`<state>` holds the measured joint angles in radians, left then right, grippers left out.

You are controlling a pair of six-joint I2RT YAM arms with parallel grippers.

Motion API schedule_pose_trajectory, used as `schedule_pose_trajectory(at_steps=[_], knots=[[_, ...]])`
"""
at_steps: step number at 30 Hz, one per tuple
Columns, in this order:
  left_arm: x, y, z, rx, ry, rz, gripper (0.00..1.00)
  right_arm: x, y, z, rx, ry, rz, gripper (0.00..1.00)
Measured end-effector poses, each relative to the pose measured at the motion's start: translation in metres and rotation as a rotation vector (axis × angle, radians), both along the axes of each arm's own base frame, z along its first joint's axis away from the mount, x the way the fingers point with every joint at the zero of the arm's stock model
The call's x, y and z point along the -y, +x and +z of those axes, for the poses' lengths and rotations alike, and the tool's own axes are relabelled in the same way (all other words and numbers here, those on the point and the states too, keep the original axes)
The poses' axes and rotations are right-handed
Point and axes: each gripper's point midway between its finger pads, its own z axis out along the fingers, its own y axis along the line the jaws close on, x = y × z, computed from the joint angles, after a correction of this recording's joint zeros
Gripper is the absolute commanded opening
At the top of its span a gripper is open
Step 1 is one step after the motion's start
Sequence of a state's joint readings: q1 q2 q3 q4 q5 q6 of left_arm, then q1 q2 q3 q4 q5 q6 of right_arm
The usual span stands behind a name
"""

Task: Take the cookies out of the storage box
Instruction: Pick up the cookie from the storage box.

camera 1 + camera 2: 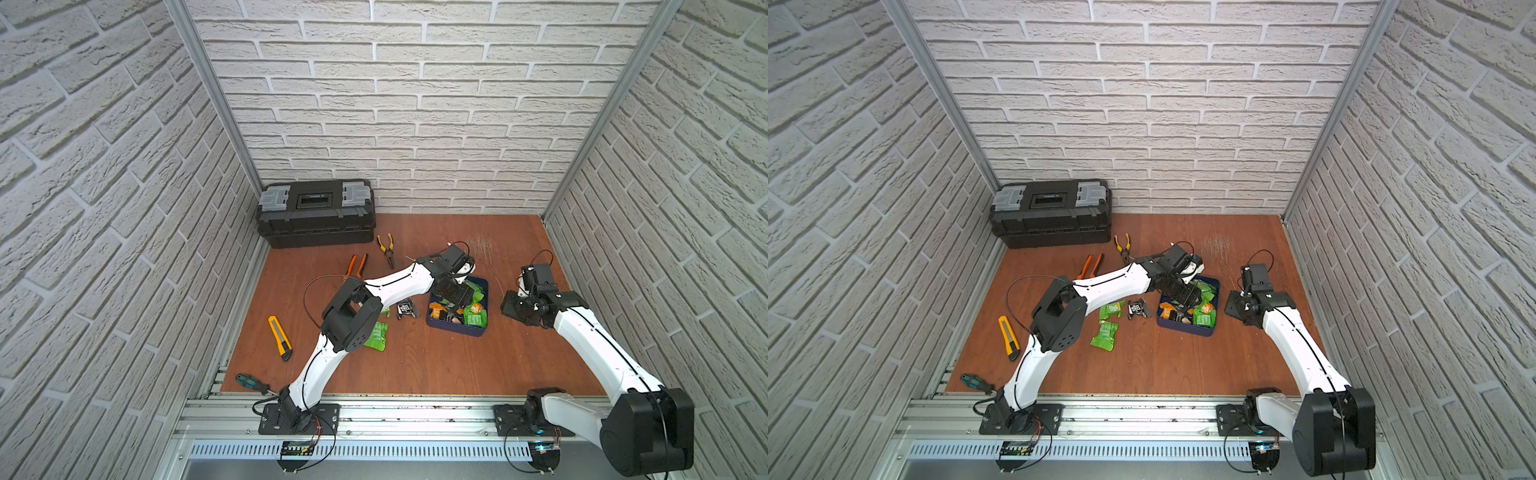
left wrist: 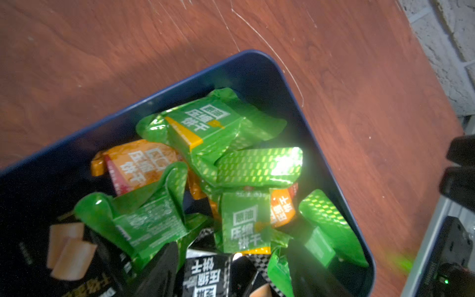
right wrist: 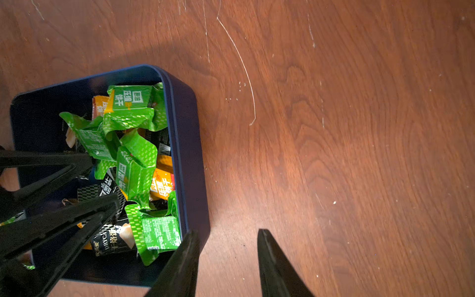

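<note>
Next, my left gripper will advance toward the side of the box by my right gripper to close across the green packet (image 2: 246, 221), which lies uncovered just beyond the open fingers.
The navy storage box (image 1: 453, 330) (image 1: 1183, 328) sits right of centre on the wooden floor, with several green, orange and black cookies (image 1: 473, 318) (image 1: 1204, 318) piled inside. My left gripper (image 1: 457, 297) (image 1: 1187, 297) reaches down into the box. In the left wrist view it (image 2: 235, 259) is open, its dark fingers spread on either side of a black packet (image 2: 205, 277) among green ones (image 2: 205, 120). My right gripper (image 1: 509, 309) (image 3: 227, 246) is open and empty just right of the box wall (image 3: 190, 144). Green packets (image 1: 1104, 336) and a black packet (image 1: 1139, 309) lie on the floor left of the box.
A black toolbox (image 1: 316, 214) stands at the back left against the brick wall. Yellow pliers (image 1: 386, 249), orange pliers (image 1: 357, 266), a yellow utility knife (image 1: 280, 337) and a screwdriver (image 1: 251, 383) lie on the left half of the floor.
</note>
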<state>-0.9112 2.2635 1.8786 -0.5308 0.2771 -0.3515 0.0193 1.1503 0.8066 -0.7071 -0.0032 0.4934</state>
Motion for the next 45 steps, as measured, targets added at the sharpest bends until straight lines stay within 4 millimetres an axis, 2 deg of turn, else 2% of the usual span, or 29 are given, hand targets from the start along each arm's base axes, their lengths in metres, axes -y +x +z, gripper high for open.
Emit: schedule_pose_trajectory(at_steps=[11,16,20,27,34,39,45], knots=[[0.013,0.003,-0.014,-0.065,0.031,-0.01,0.62,-0.001,0.0,0.0,0.0,0.012,0.001,0.43],[0.013,0.0,-0.023,-0.099,0.045,-0.004,0.53,-0.001,0.001,0.002,0.004,0.016,0.0,0.42],[0.014,-0.001,-0.023,-0.112,0.04,0.003,0.43,-0.001,0.002,0.003,0.007,0.017,-0.001,0.42],[0.015,0.0,-0.022,-0.122,0.033,0.018,0.33,-0.002,0.002,0.002,0.005,0.025,0.002,0.43],[0.016,0.003,-0.02,-0.113,0.027,0.038,0.3,-0.003,0.002,0.002,0.005,0.033,0.004,0.43],[0.015,0.01,-0.001,-0.073,0.002,0.075,0.29,-0.004,0.002,0.002,0.005,0.036,0.006,0.43],[0.003,0.015,0.048,0.012,-0.051,0.14,0.3,-0.006,0.003,0.002,0.005,0.05,0.008,0.43]])
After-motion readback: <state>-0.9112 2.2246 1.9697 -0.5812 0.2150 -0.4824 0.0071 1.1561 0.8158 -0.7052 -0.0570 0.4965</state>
